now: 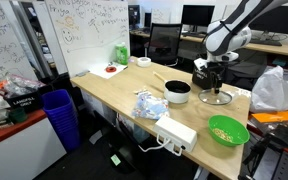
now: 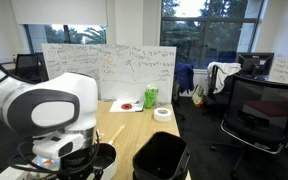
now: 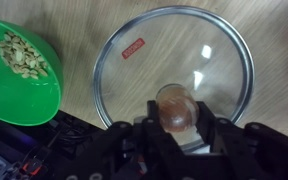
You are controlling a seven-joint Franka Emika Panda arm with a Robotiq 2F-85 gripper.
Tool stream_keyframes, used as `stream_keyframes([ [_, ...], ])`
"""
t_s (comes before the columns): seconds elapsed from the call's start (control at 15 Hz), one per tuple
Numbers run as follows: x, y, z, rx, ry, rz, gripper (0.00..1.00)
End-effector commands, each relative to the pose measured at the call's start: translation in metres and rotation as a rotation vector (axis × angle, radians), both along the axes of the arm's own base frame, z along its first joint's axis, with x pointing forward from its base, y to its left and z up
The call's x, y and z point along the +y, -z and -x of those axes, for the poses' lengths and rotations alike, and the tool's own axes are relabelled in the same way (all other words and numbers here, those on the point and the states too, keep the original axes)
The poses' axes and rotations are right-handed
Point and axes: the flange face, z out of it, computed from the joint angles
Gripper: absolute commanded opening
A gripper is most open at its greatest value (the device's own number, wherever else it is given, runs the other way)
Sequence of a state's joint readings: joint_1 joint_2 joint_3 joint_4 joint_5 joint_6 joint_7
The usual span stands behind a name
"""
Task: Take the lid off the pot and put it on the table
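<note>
I should next lower my gripper toward the table, toward the green bowl and clear of the pot [image 1: 178, 92], then release the knob, as wood shows through the lid.
The see-through lid [image 3: 144, 60] with a metal rim lies flat over the light wood table [image 1: 114, 90]; in an exterior view the lid [image 1: 217, 97] sits at the table top to the right of the pot. The pot [image 1: 178, 92] stands open, white with a dark inside. My gripper [image 3: 176, 115] is straight above the lid, its two black fingers closed against both sides of the small brownish centre knob. In an exterior view the gripper [image 1: 216, 80] reaches down onto the lid. I cannot tell whether the lid rests on the wood or hangs just above it.
A bright green bowl [image 1: 228, 131] of nuts stands near the table's front edge and shows beside the lid in the wrist view [image 3: 14, 85]. A white power strip [image 1: 176, 131], a crumpled cloth [image 1: 149, 103] and a blue bin [image 1: 59, 112] are nearby. A tall black bin [image 2: 161, 158] stands beside the arm.
</note>
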State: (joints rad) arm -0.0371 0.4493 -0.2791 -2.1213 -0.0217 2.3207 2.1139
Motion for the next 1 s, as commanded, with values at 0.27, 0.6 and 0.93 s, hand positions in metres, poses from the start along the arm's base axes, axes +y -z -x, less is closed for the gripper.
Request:
stream_keyframes([
  [0.27, 0.025, 0.028, 0.017, 0.02, -0.082, -0.057, 0.15],
  [0.6, 0.031, 0.032, 0.02, 0.045, -0.13, -0.109, 0.15],
  [0.93, 0.04, 0.039, 0.026, 0.068, -0.188, -0.19, 0.15],
])
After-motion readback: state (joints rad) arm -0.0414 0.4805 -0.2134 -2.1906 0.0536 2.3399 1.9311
